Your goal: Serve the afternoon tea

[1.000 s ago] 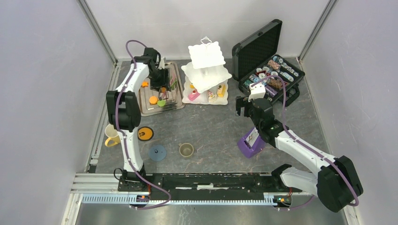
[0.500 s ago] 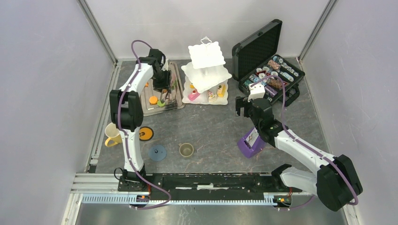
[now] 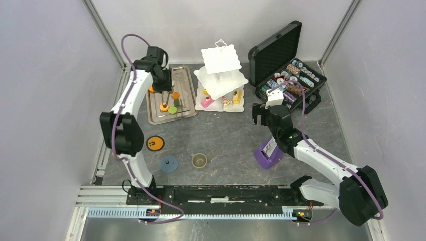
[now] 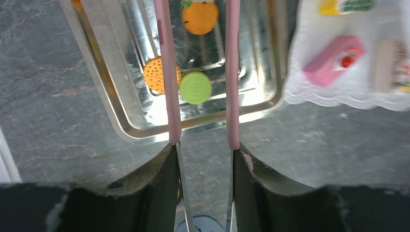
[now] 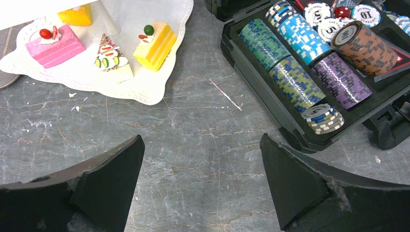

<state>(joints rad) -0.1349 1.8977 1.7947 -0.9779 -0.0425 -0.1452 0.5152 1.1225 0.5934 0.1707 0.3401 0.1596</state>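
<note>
The tong ends on my left gripper swing from the tray toward the stand next, then turn over the stand's middle plate (image 3: 221, 84), which looks empty.
The white three-tier stand (image 3: 221, 70) is at the back centre, with pink (image 5: 54, 46), cream (image 5: 112, 65) and orange-yellow (image 5: 155, 44) pastries on its bottom plate (image 5: 140, 87). My left gripper (image 3: 163, 86) is above a steel tray (image 3: 187, 95), shut on metal tongs with pink sleeves (image 4: 168, 72). A green biscuit (image 4: 195, 87) lies between the tong arms, an orange biscuit (image 4: 155, 75) beside it and an orange pastry (image 4: 200, 17) further in. My right gripper (image 3: 259, 113) is open and empty over bare table. The olive cup (image 3: 199, 160) and two coasters (image 3: 155, 143) are in front. The yellow mug is hidden.
An open black case of poker chips (image 3: 291, 80) stands at the back right and shows in the right wrist view (image 5: 309, 63). A purple card holder (image 3: 268, 153) sits under my right forearm. A blue coaster (image 3: 168, 163) lies by the cup. Walls close in on both sides.
My left arm has swung left and back, its elbow now covering the yellow mug. The tongs rose over the tray. The right arm has not moved.
</note>
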